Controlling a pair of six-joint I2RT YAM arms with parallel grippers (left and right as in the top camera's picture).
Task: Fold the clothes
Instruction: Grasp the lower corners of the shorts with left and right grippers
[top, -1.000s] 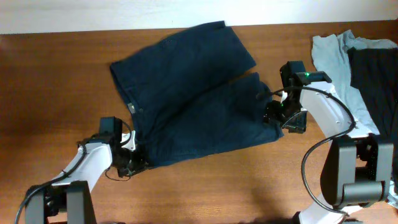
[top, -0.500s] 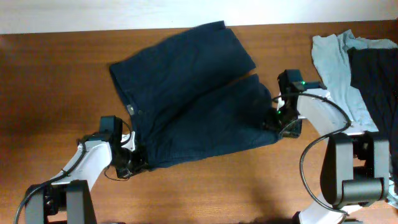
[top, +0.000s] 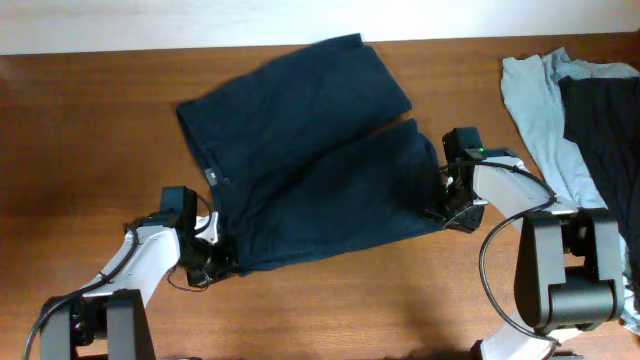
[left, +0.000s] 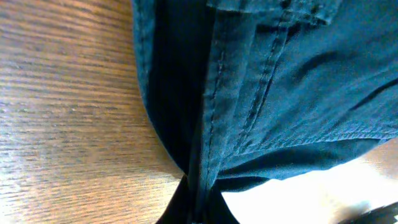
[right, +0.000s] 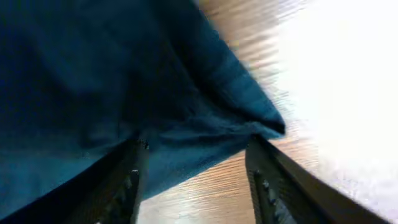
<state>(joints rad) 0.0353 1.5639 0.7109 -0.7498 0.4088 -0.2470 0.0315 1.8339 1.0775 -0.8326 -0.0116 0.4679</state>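
The garment's far edge (top: 192, 108) lies outward of the left gripper, so the left gripper needs to lift the garment's waistband corner, carry it outward, lower it and release it by that far edge.
A dark navy blue garment (top: 310, 165) with visible seams lies spread over the middle of the brown table. My left gripper (top: 212, 262) is shut on its lower left waistband corner; the left wrist view shows the seamed navy edge (left: 249, 106) pinched between the fingers (left: 198, 208). My right gripper (top: 447, 210) is at the garment's lower right corner, fingers open, with the navy corner (right: 186, 106) lying between them (right: 196, 177) above bare wood. A pale grey-blue garment (top: 540, 110) and a black one (top: 605, 130) lie at the right edge.
The wooden table (top: 90, 150) runs to a white wall strip along the far edge. The grey-blue and black garments lie close behind my right arm. Bare wood shows at the left and along the front.
My right gripper has slid down and slightly left along the navy garment's right edge to its lower corner. My left gripper has held still.
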